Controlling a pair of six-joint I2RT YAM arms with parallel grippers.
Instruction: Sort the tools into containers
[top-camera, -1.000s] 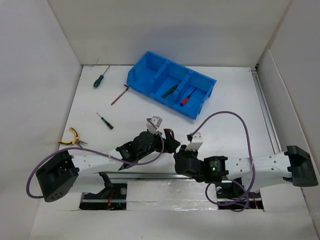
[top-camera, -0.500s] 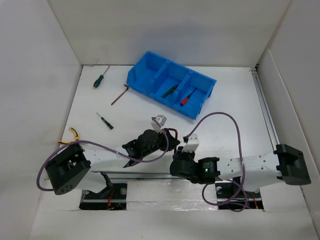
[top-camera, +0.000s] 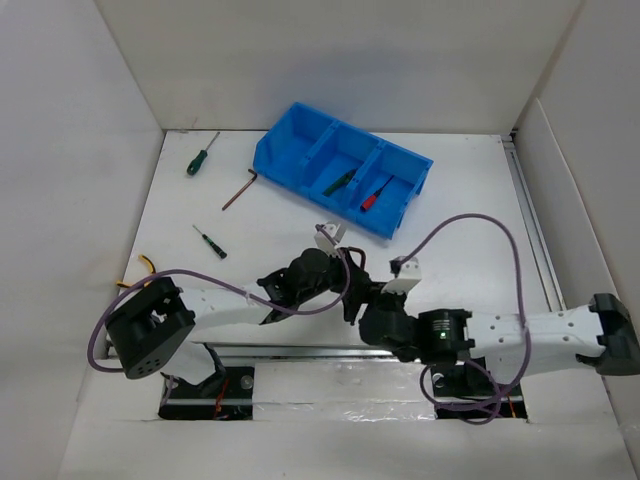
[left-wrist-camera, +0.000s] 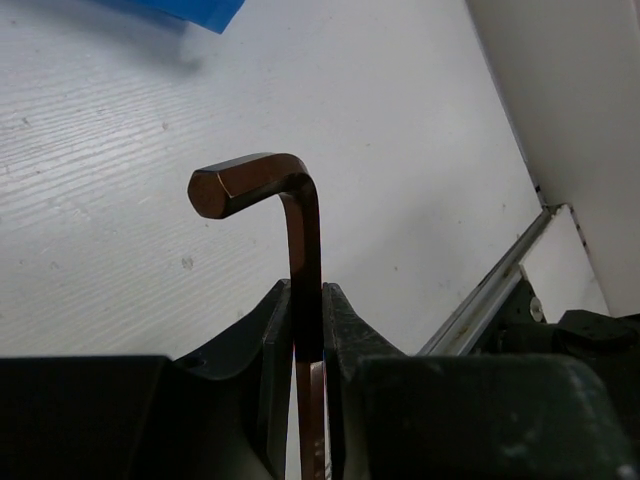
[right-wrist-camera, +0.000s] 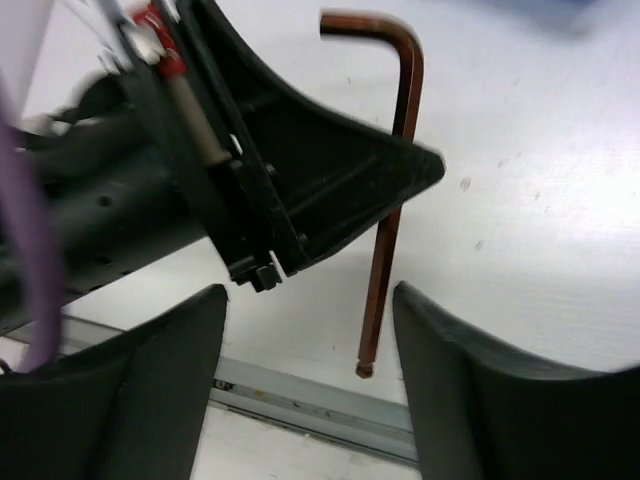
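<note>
My left gripper will next move outward, left in the top view, and release the hex key over the bin's empty section (top-camera: 293, 143), as the others hold tools.
My left gripper (left-wrist-camera: 307, 292) is shut on the long shaft of a brown L-shaped hex key (left-wrist-camera: 302, 215), bent end up, held above the table. My right gripper (right-wrist-camera: 308, 295) stands open just in front of it, its fingers (right-wrist-camera: 470, 380) apart from the hex key (right-wrist-camera: 405, 130), whose lower end hangs between them. In the top view both grippers meet near the table's front middle, left gripper (top-camera: 352, 282) and right gripper (top-camera: 374, 304). The blue bin (top-camera: 290, 150) holds a green-handled tool (top-camera: 338, 182) and a red screwdriver (top-camera: 374, 197).
On the table's left lie a green screwdriver (top-camera: 199, 159), another hex key (top-camera: 238, 190), a small screwdriver (top-camera: 210, 242) and yellow pliers (top-camera: 141, 268), partly hidden by the left arm. A metal rail (right-wrist-camera: 330, 400) runs along the near edge. White walls enclose the table.
My left gripper has shut on the hex key and my right gripper has opened off it. Both wrists have shifted a little to the right.
</note>
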